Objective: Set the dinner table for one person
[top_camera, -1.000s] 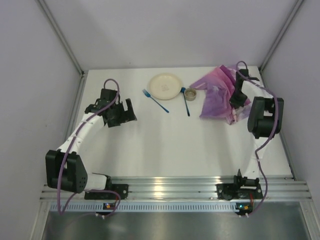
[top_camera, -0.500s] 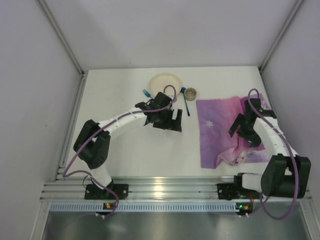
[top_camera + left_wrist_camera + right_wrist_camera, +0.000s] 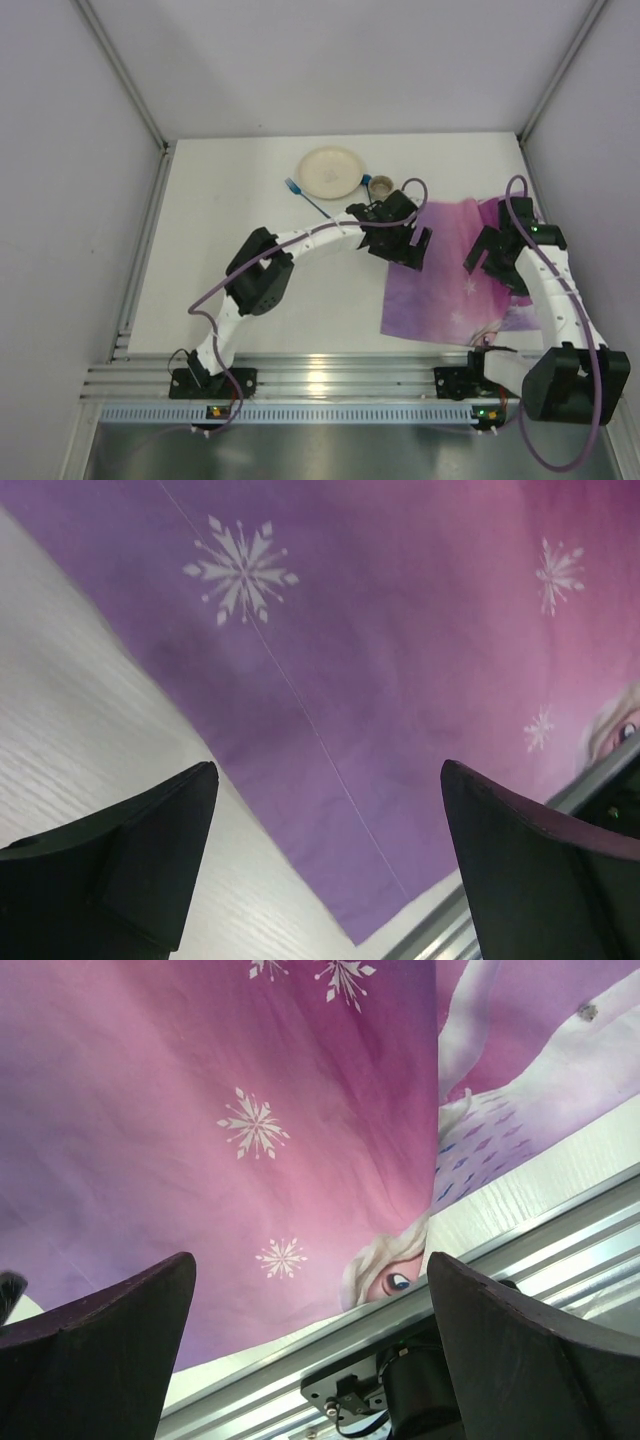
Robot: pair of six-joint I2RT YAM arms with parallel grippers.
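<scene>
The mat still lies partly folded near my right gripper. I will next lower my left gripper onto the mat's edge beside the bare table and close it there.
The purple snowflake mat (image 3: 445, 285) lies spread on the right side of the white dinner table (image 3: 250, 260), its near edge by the aluminium rail (image 3: 350, 375). My left gripper (image 3: 408, 248) hangs open over the mat's left edge; in the left wrist view it (image 3: 325, 770) frames mat (image 3: 400, 630) and bare table (image 3: 80, 730), holding nothing. My right gripper (image 3: 487, 262) is open above the mat's right part; in the right wrist view it (image 3: 310, 1260) is empty over the mat (image 3: 200, 1110). A cream plate (image 3: 330, 172), a blue fork (image 3: 310, 202) and a small cup (image 3: 381, 185) sit at the back.
A blue utensil (image 3: 367, 183) lies between plate and cup, its lower end hidden by my left arm. Grey walls close in both sides and the back. The right arm's base (image 3: 420, 1400) shows below the rail (image 3: 520, 1260) in the right wrist view.
My right gripper opened and let go of the mat, which went from bunched at the back right to spread flat near the rail. My left arm swept right, from the table's left to the mat's edge.
</scene>
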